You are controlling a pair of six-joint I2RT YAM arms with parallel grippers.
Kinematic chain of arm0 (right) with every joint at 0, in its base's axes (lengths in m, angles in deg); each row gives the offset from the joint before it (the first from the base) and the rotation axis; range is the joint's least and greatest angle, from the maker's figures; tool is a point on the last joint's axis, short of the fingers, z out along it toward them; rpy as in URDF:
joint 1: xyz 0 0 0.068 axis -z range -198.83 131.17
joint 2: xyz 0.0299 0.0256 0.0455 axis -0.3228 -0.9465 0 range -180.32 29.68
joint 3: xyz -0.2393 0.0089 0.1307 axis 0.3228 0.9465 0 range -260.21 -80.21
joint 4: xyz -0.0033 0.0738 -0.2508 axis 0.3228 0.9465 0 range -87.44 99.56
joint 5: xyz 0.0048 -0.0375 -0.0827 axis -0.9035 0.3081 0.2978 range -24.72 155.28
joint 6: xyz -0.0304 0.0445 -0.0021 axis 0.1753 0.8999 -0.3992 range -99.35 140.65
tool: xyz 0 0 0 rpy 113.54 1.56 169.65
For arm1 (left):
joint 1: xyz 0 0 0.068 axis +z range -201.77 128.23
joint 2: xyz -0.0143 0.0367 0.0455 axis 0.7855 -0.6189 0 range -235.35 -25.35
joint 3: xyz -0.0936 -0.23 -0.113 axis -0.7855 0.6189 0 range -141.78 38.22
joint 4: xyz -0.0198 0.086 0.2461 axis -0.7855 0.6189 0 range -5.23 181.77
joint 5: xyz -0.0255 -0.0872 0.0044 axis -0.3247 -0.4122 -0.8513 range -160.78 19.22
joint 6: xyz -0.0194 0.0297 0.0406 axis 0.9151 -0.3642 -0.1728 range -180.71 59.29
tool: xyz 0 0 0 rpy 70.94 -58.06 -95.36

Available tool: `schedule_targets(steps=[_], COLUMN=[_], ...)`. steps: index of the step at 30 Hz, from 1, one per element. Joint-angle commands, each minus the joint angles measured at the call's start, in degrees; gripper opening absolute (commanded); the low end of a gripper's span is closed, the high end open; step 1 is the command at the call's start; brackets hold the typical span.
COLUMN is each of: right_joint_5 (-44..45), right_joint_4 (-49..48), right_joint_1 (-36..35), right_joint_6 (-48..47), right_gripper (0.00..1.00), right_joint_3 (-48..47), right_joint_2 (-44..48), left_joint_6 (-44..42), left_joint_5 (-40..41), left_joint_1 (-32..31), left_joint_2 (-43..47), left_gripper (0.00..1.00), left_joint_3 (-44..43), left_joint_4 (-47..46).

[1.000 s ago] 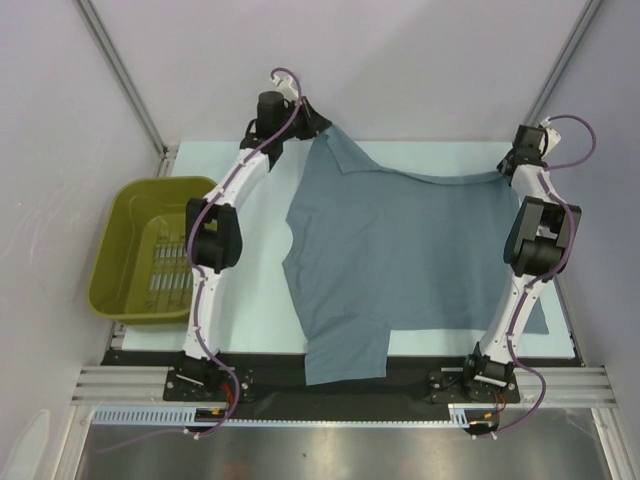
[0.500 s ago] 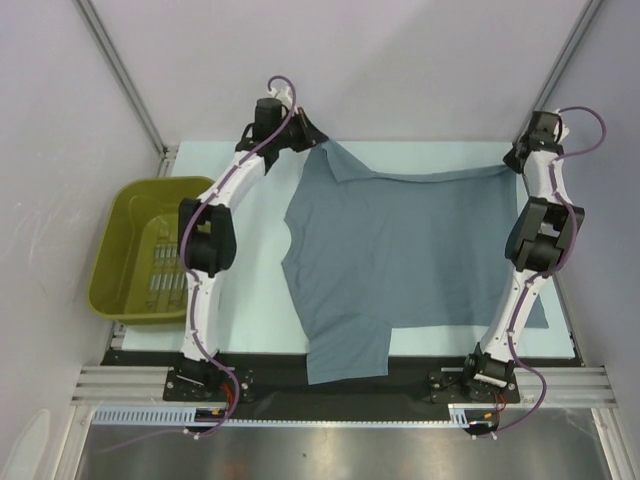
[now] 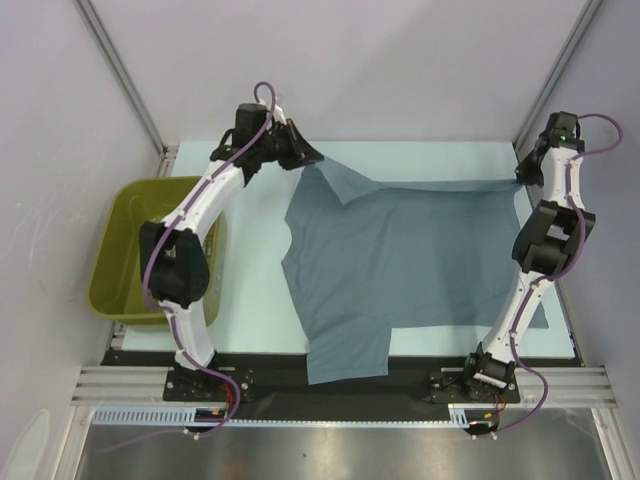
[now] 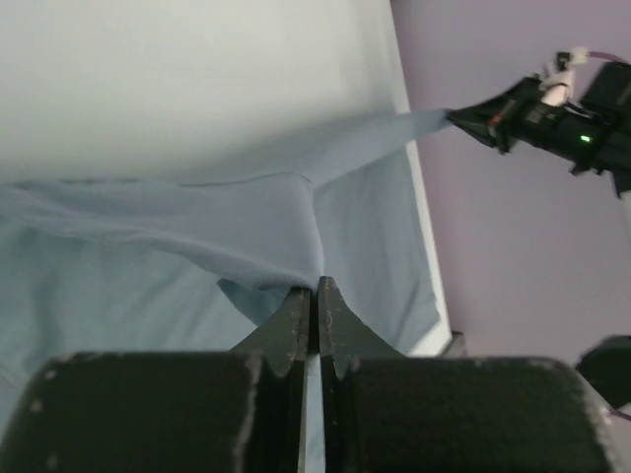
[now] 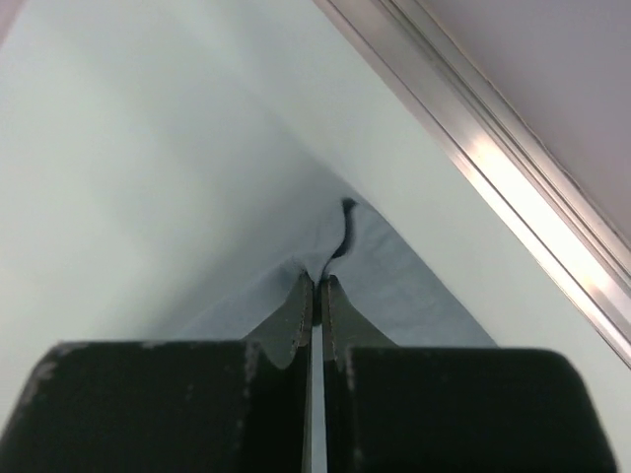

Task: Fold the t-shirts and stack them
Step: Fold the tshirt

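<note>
My left gripper will move back and down over the shirt's flat body, since the shirt's far edge is held up by both grippers beyond the spread cloth.
One slate blue-grey t-shirt lies spread over the pale table, its near sleeve hanging past the front edge. My left gripper is shut on the shirt's far left corner, lifted off the table; the cloth bunches at its tips. At the far right, my right gripper is shut on the far right corner, and fabric is pinched between its tips. The far edge of the shirt sags between both grippers. The right gripper shows in the left wrist view.
An olive basket with a slotted floor stands at the table's left side, partly behind my left arm. An aluminium frame rail runs along the table's far right edge. Grey walls enclose the table.
Both grippers have moved up and slightly to the front.
</note>
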Motion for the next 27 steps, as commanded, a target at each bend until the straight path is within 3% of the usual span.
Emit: schedule_targets(steps=[1,15,21,27], right_joint_5=[-0.7,1.1,1.2,1.7], right_joint_4=[2.7,0.7,1.6,-1.1], right_joint_1=[0.6,0.6,0.5,0.3], right_joint_6=[-2.7,-3.4,-3.8,-3.1], right_gripper=[0.0,0.0,0.0,0.0], right_joint_3=[4.1,12.3,11.6,18.8], right_joint_2=[4.3,9.9,7.4,10.8], left_joint_6=[3.9,4.7,5.3,4.2], left_joint_5=[-4.8,-9.9,-11.0,-10.3], left_joint_1=[-0.3,-0.9,-2.2,-2.3], left_joint_2=[7.9,18.1,16.9,17.4], left_gripper=[0.0,0.0,0.0,0.0], left_joint_3=[8.0,30.3,32.3,32.9], left_joint_4=[-2.0,-6.2,-7.4,-5.8])
